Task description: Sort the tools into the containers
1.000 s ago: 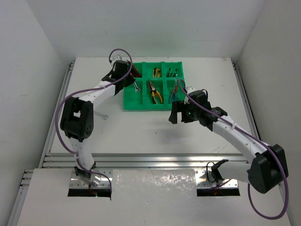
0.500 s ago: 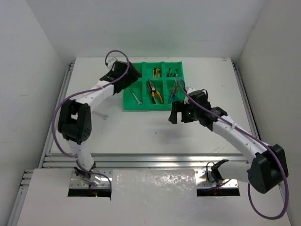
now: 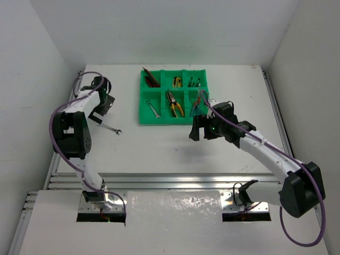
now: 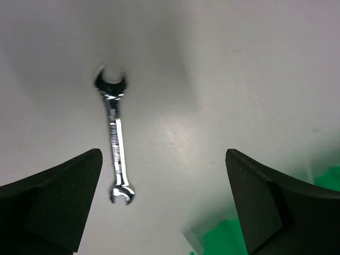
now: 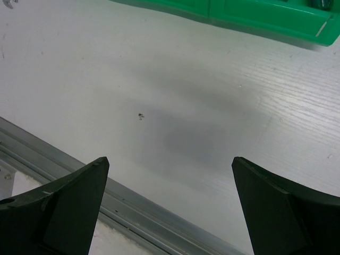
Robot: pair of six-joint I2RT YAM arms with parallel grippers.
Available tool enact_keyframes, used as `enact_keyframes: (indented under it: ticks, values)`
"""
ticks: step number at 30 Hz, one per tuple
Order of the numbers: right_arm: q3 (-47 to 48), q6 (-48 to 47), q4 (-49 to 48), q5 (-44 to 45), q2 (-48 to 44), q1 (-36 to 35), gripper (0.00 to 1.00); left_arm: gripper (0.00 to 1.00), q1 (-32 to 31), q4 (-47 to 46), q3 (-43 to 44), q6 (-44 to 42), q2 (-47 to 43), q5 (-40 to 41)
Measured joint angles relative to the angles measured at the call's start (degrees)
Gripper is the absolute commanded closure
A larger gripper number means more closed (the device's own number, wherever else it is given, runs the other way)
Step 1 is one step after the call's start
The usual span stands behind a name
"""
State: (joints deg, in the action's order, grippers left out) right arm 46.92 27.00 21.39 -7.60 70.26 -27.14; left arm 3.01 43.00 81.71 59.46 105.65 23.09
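Observation:
The left gripper moves back and down onto the handle near the loose wrench's smaller end next, as it lies below the open fingers and nearer my base.
The green tray of containers sits at the back middle of the table. It holds red knives, a silver wrench, yellow-handled pliers and screwdrivers. A second silver wrench lies loose on the table left of the tray. My left gripper hangs just behind it, open and empty. In the left wrist view that wrench lies ahead of the left finger, with the gripper spread wide. My right gripper hovers in front of the tray, open over bare table.
A tray corner shows at the lower right of the left wrist view, and the tray's front wall runs along the top of the right wrist view. A metal rail marks the table's near edge. White walls close in on both sides.
My left arm has swung left from the tray's far-left compartment to the table by the loose wrench, and its jaws have opened. A red tool stays in that compartment. The right arm has not moved.

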Motion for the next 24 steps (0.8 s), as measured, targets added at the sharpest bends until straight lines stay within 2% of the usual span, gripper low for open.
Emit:
enact_keyframes:
  ticks: [4,11,15,22,23,24]
  values:
    - [0.0,0.0,-0.2,-1.1,0.9,0.0,0.01,0.02,1.9,1.3,-3.7,0.6,2.2,-1.1]
    - [0.0,0.0,-0.3,-2.3,1.9,0.0,0.01,0.13,2.7,1.8,-4.5,1.4,6.9,-2.8]
    - [0.0,0.0,-0.3,-2.8,1.9,0.0,0.01,0.33,3.1,1.5,-5.6,1.7,7.0,-4.5]
    - [0.0,0.0,-0.4,-3.1,1.9,0.0,0.01,0.60,5.0,-0.5,-8.1,1.3,5.7,-6.4]
    - [0.0,0.0,-0.4,-3.1,1.9,0.0,0.01,0.71,5.4,-0.8,-8.8,1.0,5.3,-6.9]
    - [0.0,0.0,-0.4,-3.1,1.9,0.0,0.01,0.78,5.8,-1.1,-9.3,1.0,4.9,-7.4]
